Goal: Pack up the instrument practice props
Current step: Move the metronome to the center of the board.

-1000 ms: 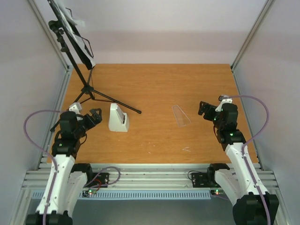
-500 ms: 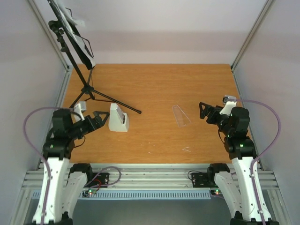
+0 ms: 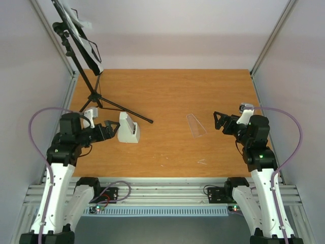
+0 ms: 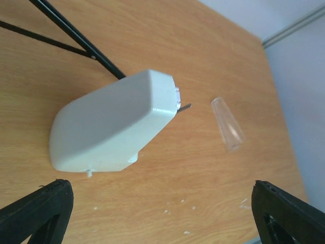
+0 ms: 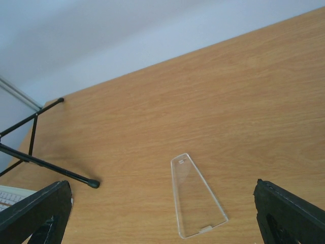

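Note:
Next, my left gripper should move outward to close on the metronome's narrow top, since it lies outward of the gripper's fingers and to their right in the top view.
The pale wedge-shaped metronome [image 3: 128, 128] [image 4: 111, 124] stands on the wooden table [image 3: 172, 91], left of centre. Its clear plastic cover [image 3: 195, 125] [image 5: 195, 203] [image 4: 227, 123] lies flat, apart from it, right of centre. The black tripod music stand [image 3: 76, 38] rises at the far left, with white sheet-music pages [image 3: 83, 23] on its desk and one leg [image 4: 76, 35] [image 5: 45, 165] reaching toward the metronome. My left gripper [image 3: 105, 130] [image 4: 162, 216] is open just left of the metronome, not touching it. My right gripper [image 3: 219, 122] [image 5: 162, 216] is open, right of the cover and holding nothing.
Metal frame posts [image 3: 58, 40] and pale walls close in the table on the left, right and back. Small white flecks [image 3: 202, 162] lie on the wood near the front edge.
My left gripper has moved right, closer to the metronome. My right gripper has shifted slightly left toward the clear cover. The props have not moved.

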{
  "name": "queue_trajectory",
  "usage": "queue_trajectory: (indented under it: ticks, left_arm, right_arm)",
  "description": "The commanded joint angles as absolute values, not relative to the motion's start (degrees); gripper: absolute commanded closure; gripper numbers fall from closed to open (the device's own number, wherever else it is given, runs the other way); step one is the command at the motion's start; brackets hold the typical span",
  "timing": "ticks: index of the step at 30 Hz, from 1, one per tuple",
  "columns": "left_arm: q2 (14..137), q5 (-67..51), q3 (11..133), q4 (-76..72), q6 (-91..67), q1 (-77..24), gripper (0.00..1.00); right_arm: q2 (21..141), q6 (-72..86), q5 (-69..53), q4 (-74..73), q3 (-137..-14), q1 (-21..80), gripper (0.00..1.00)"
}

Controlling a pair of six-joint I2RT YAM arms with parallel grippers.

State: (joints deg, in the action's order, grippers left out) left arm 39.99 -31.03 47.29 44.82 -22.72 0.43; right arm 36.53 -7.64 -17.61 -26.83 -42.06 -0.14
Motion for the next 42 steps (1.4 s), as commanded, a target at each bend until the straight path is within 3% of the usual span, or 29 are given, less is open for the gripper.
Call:
queue_trajectory:
  ticks: [1,10,16,23,33,39,42]
  left_arm:
    - [44.15,-23.3,50.02,47.67,-15.99,-4.22,0.05]
    - [54.07,-10.01,56.88,49.35,-12.64,-14.92,0.07]
    - [60.54,-9.47,60.44,48.03,-10.4,-15.97,0.07]
    - [65.61,-8.29,62.94,46.31,-8.24,-16.27,0.2]
    - [69.59,-6.17,64.88,45.4,-8.11,-18.04,0.14]
    - [71.19,-4.95,65.89,45.62,-7.08,-18.6,0.34]
    - [71.75,-4.75,66.03,45.61,-6.86,-18.72,0.37]
  right_arm:
    - [36.39,-8.17,-17.91,-27.94,-41.63,0.0,0.01]
    - [37.53,-8.02,-18.23,-27.85,-41.75,0.0,0.01]
    - [37.07,-8.08,-17.74,-28.14,-41.77,0.0,0.02]
    - [36.99,-8.09,-17.27,-28.3,-41.76,0.0,0.02]
    - [37.17,-8.17,-16.67,-28.49,-41.75,0.0,0.02]
    - [37.11,-8.18,-16.56,-28.56,-41.83,0.0,0.02]
    - [37.31,-8.17,-16.58,-28.57,-41.77,0.0,0.02]
